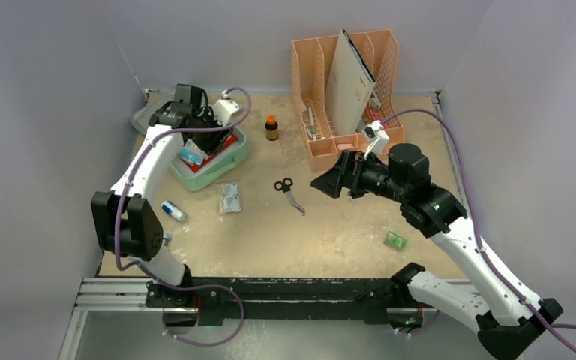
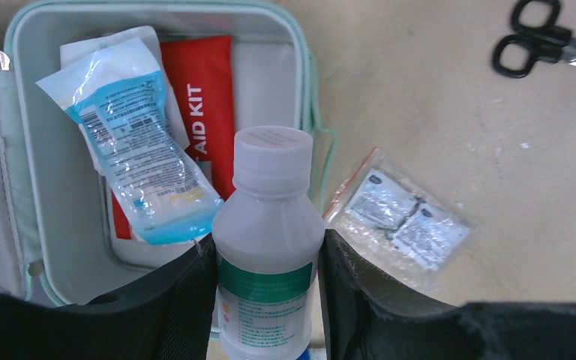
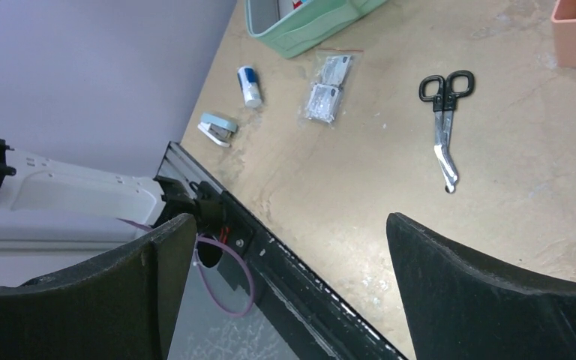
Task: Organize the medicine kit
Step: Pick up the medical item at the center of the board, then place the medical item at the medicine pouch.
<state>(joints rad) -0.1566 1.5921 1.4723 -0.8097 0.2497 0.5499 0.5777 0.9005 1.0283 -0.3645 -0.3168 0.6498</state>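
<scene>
I will next lower the white bottle with my left gripper onto the part of the tray between the red pouch [image 2: 204,90] and the kit's rim, as that part is empty.
The mint-green medicine kit [image 1: 223,168] lies open at the back left. Inside its tray [image 2: 52,210] are a red first-aid pouch [image 2: 204,90] and a clear blue-printed sachet [image 2: 139,154]. My left gripper [image 1: 204,139] hangs over the kit's right rim, shut on a white bottle with a green label [image 2: 268,225], one finger on each side. My right gripper [image 1: 327,184] hovers mid-table, right of the scissors [image 1: 289,192], and in the right wrist view it [image 3: 289,247] stands wide open with nothing between its fingers.
A bag of foil packets [image 1: 230,198] lies just in front of the kit. A small brown bottle [image 1: 271,127], a white-and-blue tube [image 1: 172,211] and a small green box [image 1: 395,240] are on the table. A peach file organizer [image 1: 322,146] stands at the back.
</scene>
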